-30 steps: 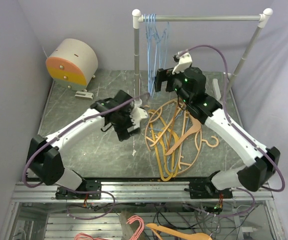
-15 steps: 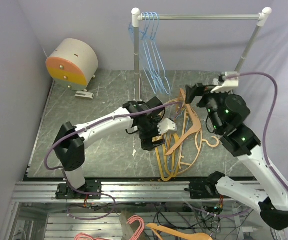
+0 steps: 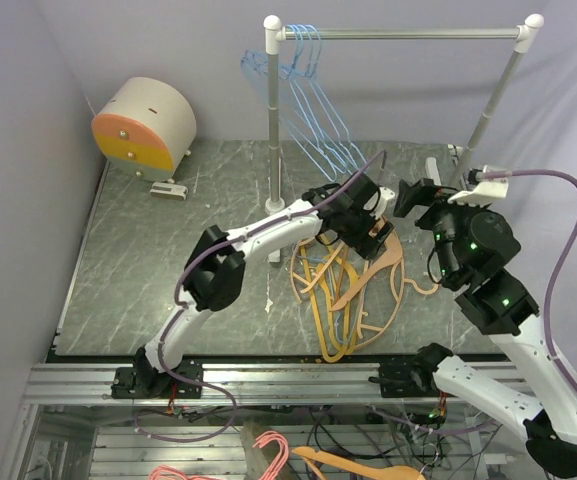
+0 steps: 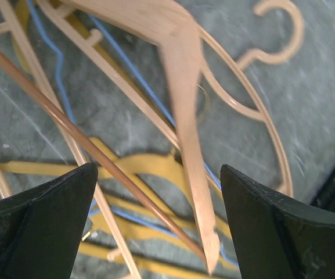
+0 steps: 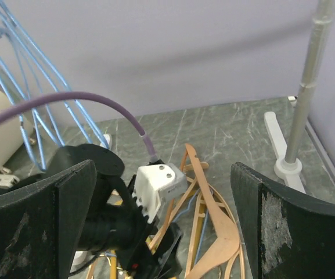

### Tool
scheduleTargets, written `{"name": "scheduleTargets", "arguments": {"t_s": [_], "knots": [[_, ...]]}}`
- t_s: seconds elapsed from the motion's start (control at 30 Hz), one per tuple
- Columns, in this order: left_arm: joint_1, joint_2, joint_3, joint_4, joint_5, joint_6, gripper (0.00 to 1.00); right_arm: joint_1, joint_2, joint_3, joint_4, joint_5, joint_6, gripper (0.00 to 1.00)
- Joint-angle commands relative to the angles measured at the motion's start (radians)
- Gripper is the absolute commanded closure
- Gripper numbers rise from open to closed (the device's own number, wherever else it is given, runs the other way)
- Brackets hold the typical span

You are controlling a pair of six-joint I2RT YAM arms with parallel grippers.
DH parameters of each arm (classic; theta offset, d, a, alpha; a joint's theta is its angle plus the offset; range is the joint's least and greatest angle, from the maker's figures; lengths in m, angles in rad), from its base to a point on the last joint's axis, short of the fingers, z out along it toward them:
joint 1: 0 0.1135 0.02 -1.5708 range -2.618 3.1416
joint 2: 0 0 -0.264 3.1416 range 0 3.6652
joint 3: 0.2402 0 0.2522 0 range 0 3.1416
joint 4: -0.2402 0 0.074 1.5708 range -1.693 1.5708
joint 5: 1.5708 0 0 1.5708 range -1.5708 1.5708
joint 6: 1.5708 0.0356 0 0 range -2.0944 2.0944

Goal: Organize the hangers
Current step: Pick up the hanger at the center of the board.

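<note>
I will next move my left gripper away from the tan wooden arm, and then I will bring it down onto the thin brown wooden rod (image 4: 97,154).
Several light-blue wire hangers (image 3: 313,110) hang at the left end of the rack rail (image 3: 408,34) and are swung out; they also show in the right wrist view (image 5: 33,87). A tangled pile of orange and tan hangers (image 3: 343,290) lies on the table, with a blue wire hanger (image 4: 57,75) in it. My left gripper (image 3: 373,228) is open low over the pile's far side. A tan wooden hanger arm (image 4: 184,116) and a thin brown wooden rod (image 4: 97,154) pass between its jaws (image 4: 155,232). My right gripper (image 3: 416,200) is open and empty, raised right of the left wrist (image 5: 164,232).
A round cream and orange drawer box (image 3: 143,125) stands at the back left. The rack's left post (image 3: 273,120) and right post (image 3: 488,110) rise behind the pile, and a white rack foot (image 5: 280,139) lies at the right. Pink hangers (image 3: 268,450) lie below the table's front edge.
My left arm has swung right and back to the pile's far side. My right arm has drawn back to the right. The blue hangers' lower ends have swung out rightward.
</note>
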Motion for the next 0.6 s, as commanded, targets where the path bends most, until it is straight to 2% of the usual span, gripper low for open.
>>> {"name": "scheduleTargets", "arguments": {"t_s": [0.0, 0.13, 0.37, 0.57], "knots": [[0.01, 0.09, 0.074, 0.079, -0.21, -0.152, 0.02, 0.0, -0.065, -0.012, -0.019, 0.076, 0.03, 0.0], [0.038, 0.111, 0.025, 0.16, -0.277, -0.179, 0.02, 0.0, -0.085, -0.038, -0.026, 0.074, 0.027, 0.01], [0.056, 0.168, 0.009, 0.215, -0.237, -0.185, 0.01, 0.0, -0.063, -0.05, -0.024, 0.07, 0.015, 0.01], [0.056, 0.193, 0.006, 0.226, -0.236, -0.177, 0.09, 0.0, -0.073, -0.063, -0.02, 0.052, 0.021, 0.01]]}}
